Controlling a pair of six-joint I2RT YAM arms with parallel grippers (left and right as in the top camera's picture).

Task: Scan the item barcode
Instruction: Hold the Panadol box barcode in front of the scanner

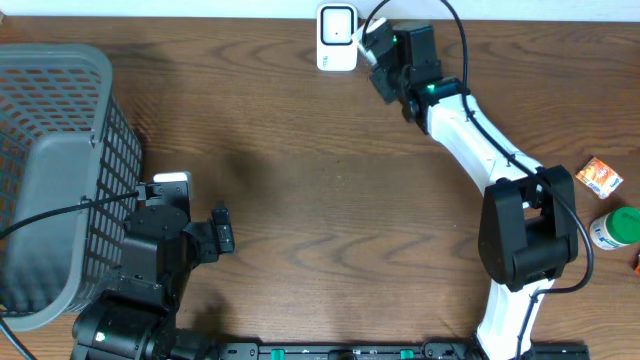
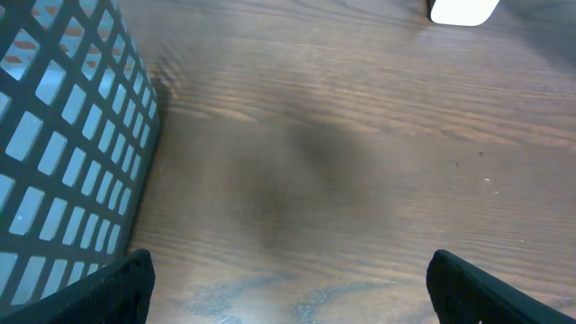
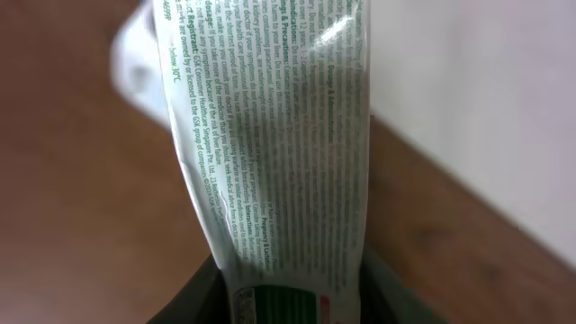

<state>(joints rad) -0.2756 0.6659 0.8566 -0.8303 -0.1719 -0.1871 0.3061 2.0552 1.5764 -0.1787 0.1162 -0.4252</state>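
Observation:
The wood by the orange packet has free room. I will move the Panadol box over the scanner with my right gripper, then to the right in the overhead view onto that wood.
The item is a white Panadol box covered in fine green print. My right gripper (image 3: 292, 292) is shut on its lower end, where a green striped patch (image 3: 279, 304) shows between the jaws. In the overhead view the right gripper (image 1: 385, 60) holds the Panadol box just right of the white scanner (image 1: 337, 38) at the table's far edge. My left gripper (image 1: 222, 230) rests near the front left. Its fingers (image 2: 99, 292) stand wide open over bare wood, with nothing between them.
A grey mesh basket (image 1: 60, 150) fills the left side, close beside the left arm (image 2: 63, 135). At the right edge lie an orange packet (image 1: 600, 177) and a green-capped bottle (image 1: 615, 228). A white surface (image 3: 486, 108) lies behind the Panadol box.

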